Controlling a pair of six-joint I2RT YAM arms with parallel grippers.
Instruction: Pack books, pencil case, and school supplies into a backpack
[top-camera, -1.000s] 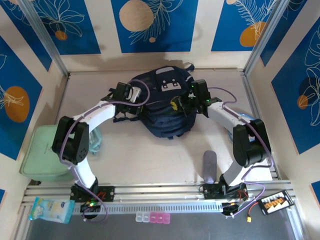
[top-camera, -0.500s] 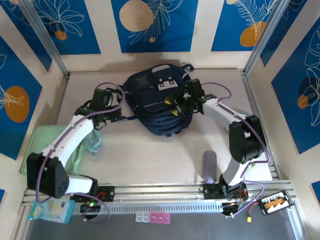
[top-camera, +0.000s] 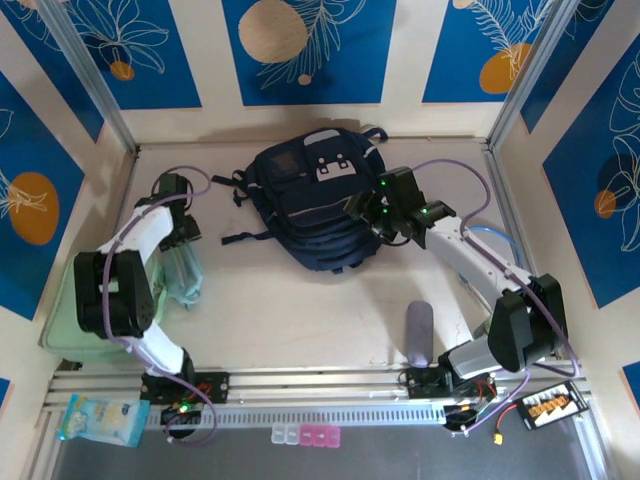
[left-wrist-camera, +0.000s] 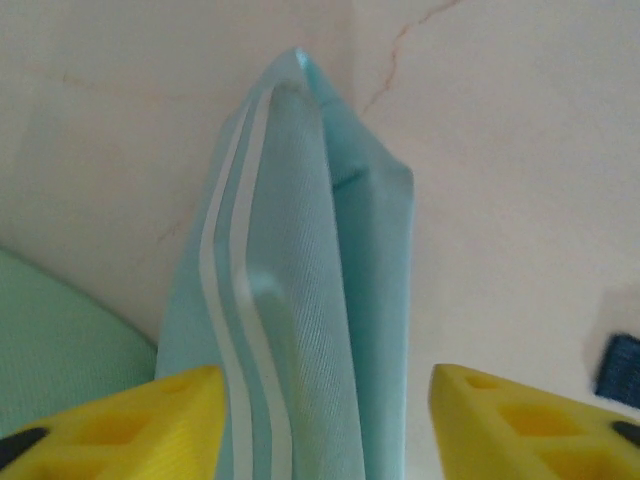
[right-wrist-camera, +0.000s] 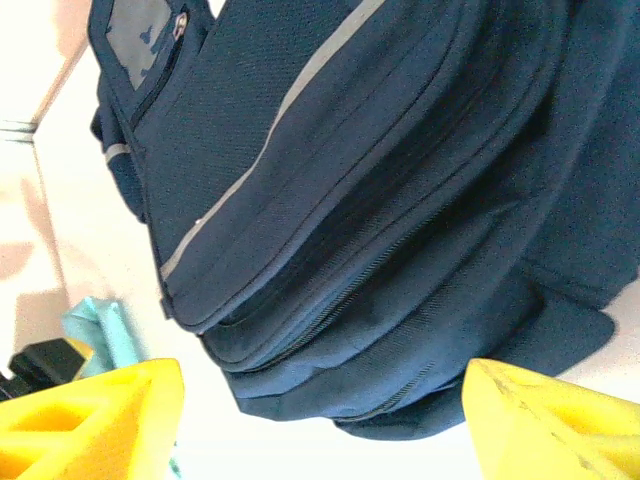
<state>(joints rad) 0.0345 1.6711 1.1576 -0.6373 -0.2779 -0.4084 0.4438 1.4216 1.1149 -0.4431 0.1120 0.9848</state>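
The teal cloth at my left gripper lies beyond the navy backpack, so my right gripper will move over the backpack toward the cloth next.
The navy backpack lies at the back middle of the table, its zipped seams close up in the right wrist view. My right gripper is at its right side, open, with nothing between the yellow fingers. My left gripper is far left, open over a folded teal cloth with white stripes; the cloth lies between the fingers, with a gap on its right. The grey pencil case lies near the right arm's base. The books are out of view.
A pale-green flat box sits at the left edge beside the teal cloth. A snack packet and a pink pill box lie on the front rail. A black board with yellow parts lies at front right.
My left arm has swung left, away from the backpack, to the teal cloth. My right gripper has opened and drawn back a little from the backpack's side.
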